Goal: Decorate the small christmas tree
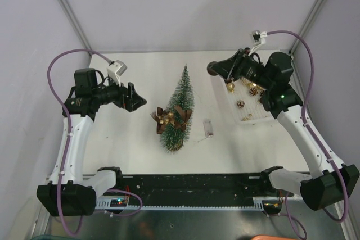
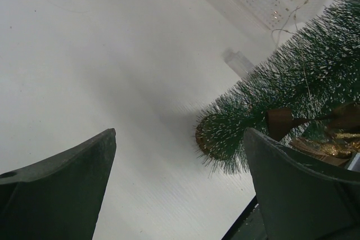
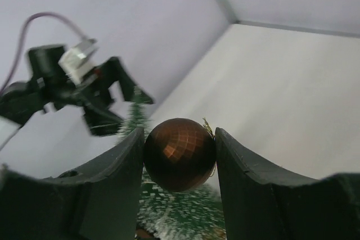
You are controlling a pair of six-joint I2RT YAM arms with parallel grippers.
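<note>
I will move my right gripper to the right in the top view next, tip it downward and lower it into the white basket (image 1: 252, 104) to let go of the bauble, because other baubles lie there.
The small christmas tree (image 1: 180, 108) stands at the middle of the white table, dark green with frosted bristles, a brown bow and gold ornament (image 1: 169, 117) on its lower half. In the left wrist view the tree (image 2: 281, 99) fills the right side. My left gripper (image 1: 136, 100) is open and empty, left of the tree (image 2: 180, 139). My right gripper (image 1: 212, 69) is shut on a brown faceted bauble (image 3: 180, 153) with a gold loop, held in the air to the right of the treetop, which shows behind it (image 3: 185, 209).
A white plastic basket (image 1: 264, 117) with several brown and gold baubles sits at the right, under my right arm. A small clear plastic piece (image 1: 208, 127) lies on the table right of the tree. Grey walls enclose the table.
</note>
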